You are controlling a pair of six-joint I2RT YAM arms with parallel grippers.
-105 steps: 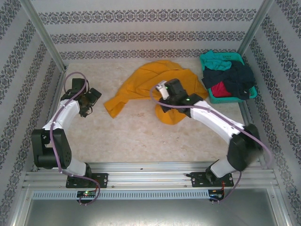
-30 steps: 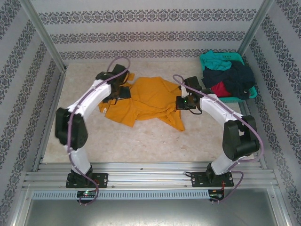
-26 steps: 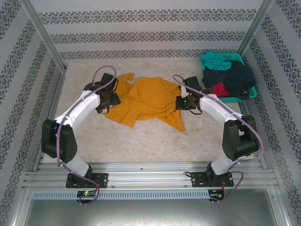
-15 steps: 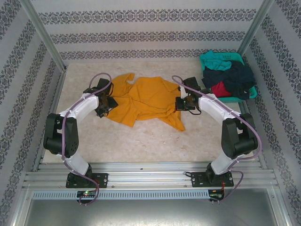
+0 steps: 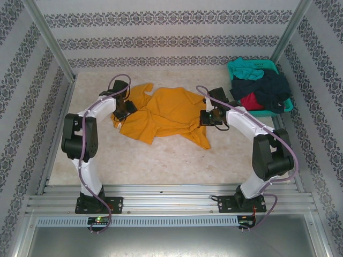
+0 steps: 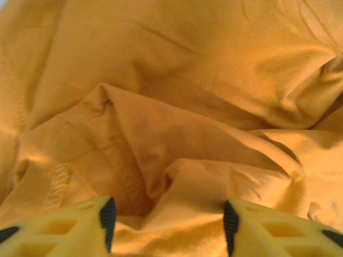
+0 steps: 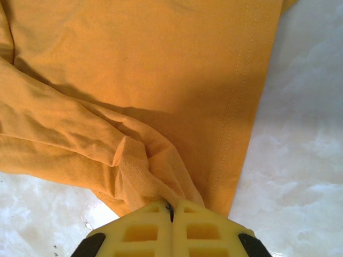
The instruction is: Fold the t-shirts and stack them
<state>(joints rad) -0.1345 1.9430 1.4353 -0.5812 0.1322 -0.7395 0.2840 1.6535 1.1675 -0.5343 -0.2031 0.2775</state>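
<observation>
My right gripper holds the orange cloth bunched beside the stitched hem. Next, it will move back toward the shirt's near edge (image 5: 188, 132) and then release the cloth.
An orange-yellow t-shirt (image 5: 166, 115) lies crumpled and partly spread on the table's far middle. My left gripper (image 5: 124, 111) is down on its left edge. In the left wrist view the jaws (image 6: 166, 230) stand apart with a raised fold of the orange cloth (image 6: 177, 96) between the pads. My right gripper (image 5: 206, 116) is at the shirt's right edge. In the right wrist view it (image 7: 172, 211) is shut on a bunched bit of the orange cloth (image 7: 150, 69) beside a stitched hem. A teal t-shirt (image 5: 247, 69), a dark navy one (image 5: 265, 85) and a red one (image 5: 252, 100) are heaped in the basket.
The teal plastic basket (image 5: 245, 113) stands at the far right corner against the wall. Patterned walls and metal posts close in the table (image 5: 161, 155) on three sides. Bare marbled tabletop (image 7: 300, 160) shows right of the hem.
The left arm swung in from the table's left edge onto the shirt's left side. The cloth was moved left and toward the front, and the bunched shirt now lies more spread out.
</observation>
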